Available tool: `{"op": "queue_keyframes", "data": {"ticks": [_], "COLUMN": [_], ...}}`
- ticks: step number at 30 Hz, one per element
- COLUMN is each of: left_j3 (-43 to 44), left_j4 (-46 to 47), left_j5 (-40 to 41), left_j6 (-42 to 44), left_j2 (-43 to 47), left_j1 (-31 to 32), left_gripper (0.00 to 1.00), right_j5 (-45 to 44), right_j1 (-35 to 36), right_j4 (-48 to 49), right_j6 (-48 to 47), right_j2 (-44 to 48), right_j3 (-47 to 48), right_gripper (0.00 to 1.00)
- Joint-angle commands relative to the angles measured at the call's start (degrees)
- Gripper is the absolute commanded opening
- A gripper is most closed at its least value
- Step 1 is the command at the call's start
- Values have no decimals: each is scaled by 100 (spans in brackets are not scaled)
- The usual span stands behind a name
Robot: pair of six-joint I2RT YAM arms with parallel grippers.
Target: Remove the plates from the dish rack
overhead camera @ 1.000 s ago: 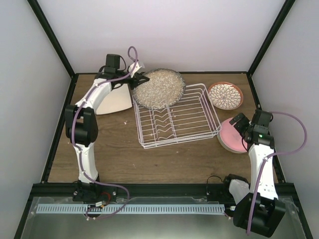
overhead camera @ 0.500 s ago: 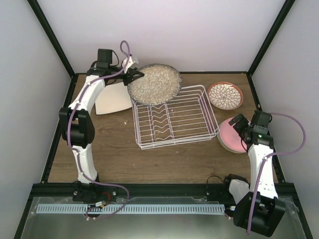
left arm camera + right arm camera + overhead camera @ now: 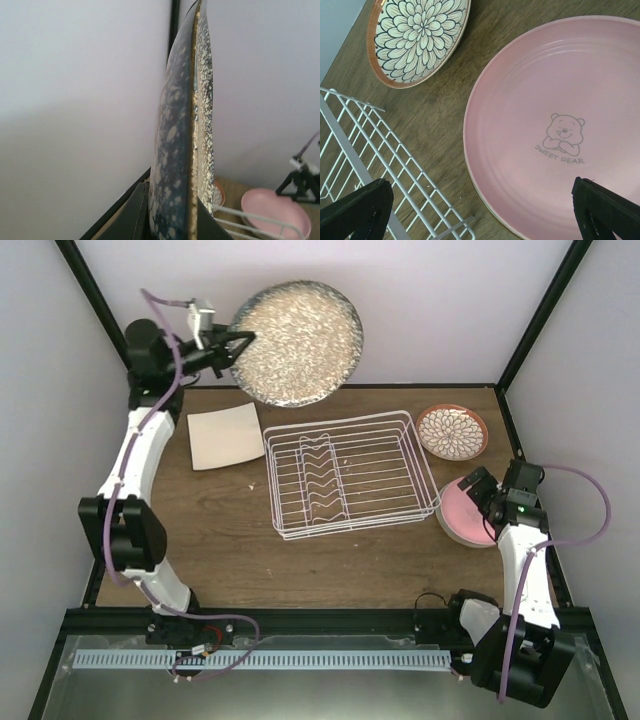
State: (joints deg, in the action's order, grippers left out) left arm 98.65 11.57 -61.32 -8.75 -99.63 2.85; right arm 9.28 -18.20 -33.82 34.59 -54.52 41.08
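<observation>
The wood of the tabletop beside the rack is clear. My left gripper will next bring the speckled plate back and down past the cream square plate [image 3: 225, 436] onto that wood and let go of it.
My left gripper [image 3: 235, 348] is shut on the rim of the large speckled plate [image 3: 300, 340] and holds it high above the table's back left, nearly upright. In the left wrist view the plate [image 3: 187, 125] shows edge-on between my fingers [image 3: 132, 215]. The white wire dish rack [image 3: 345, 472] stands mid-table with no plates in it. The cream square plate [image 3: 225, 436] lies left of the rack. The pink plate [image 3: 462, 515] and the floral plate [image 3: 452, 431] lie right of it. My right gripper [image 3: 488, 492] is open above the pink plate [image 3: 555, 125]. The mint-green plate is out of view.
The rack's right corner [image 3: 365, 150] lies close to the pink plate, and the floral plate [image 3: 417, 35] sits just behind. Black frame posts and pale walls enclose the table on three sides. The speckled plate is near the back wall.
My left arm has lifted the speckled plate up out of the rack's back left corner and swung it up and to the left. The right arm has stayed still.
</observation>
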Motion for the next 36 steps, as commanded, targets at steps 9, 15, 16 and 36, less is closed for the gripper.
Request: {"op": "queue_keyframes", "data": {"ticks": [9, 15, 16, 36], "left_j3": [-2879, -4055, -4169, -5075], "left_j4": [178, -1509, -1792, -6312], "left_j5": [1234, 1552, 1599, 1891], "left_j6": [-2667, -2867, -2861, -1396], "left_j2": [2901, 4237, 4442, 5709], "left_j1": [-1775, -2587, -2704, -3523], "left_gripper": [4, 4, 4, 4], "right_j5": [209, 418, 435, 409], "right_j1": [-30, -28, -33, 14], "right_j4": [326, 402, 419, -34], "right_j6": [-368, -452, -472, -717], "right_j2": [-258, -397, -413, -529], "right_j3": [441, 509, 509, 1049], "right_gripper": [100, 100, 100, 100]}}
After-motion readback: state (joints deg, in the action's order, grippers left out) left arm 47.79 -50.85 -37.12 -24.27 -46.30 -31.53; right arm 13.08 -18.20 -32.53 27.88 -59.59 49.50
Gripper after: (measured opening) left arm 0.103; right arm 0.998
